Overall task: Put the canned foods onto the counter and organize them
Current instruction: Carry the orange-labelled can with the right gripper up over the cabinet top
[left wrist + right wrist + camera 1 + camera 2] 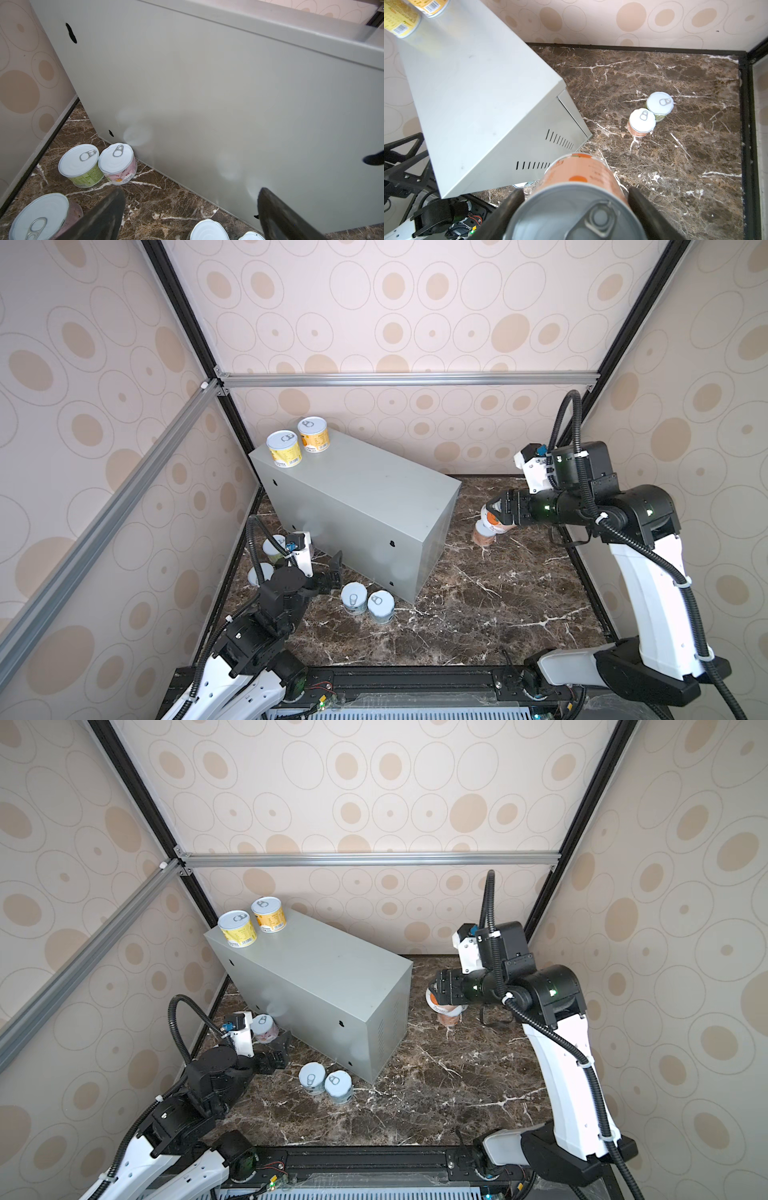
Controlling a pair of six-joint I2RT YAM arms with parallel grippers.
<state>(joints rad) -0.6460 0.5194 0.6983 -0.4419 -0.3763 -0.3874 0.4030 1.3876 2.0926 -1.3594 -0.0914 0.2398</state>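
My right gripper needs to move sideways next, onto the counter's near end between it and the yellow cans, and release the orange-labelled can where the counter is bare.
My right gripper (576, 193) is shut on an orange-labelled can (579, 176) and holds it above the marble floor, right of the grey counter (357, 489). In both top views two yellow cans (284, 448) (268, 914) stand on the counter's far left end. My left gripper (190, 191) is open and empty, low beside the counter's front side (207, 104). A green can (80, 166) and a pink can (117, 164) stand against that side, with a mauve can (41, 216) nearer. Two blue cans (354, 599) (380, 605) sit just right of the left gripper (334, 572).
A peach can (642, 122) and a green-labelled can (660, 106) stand together on the floor beneath and beyond the held can. Patterned walls and black frame posts close in three sides. The counter stands at a slant, its left end near the wall corner.
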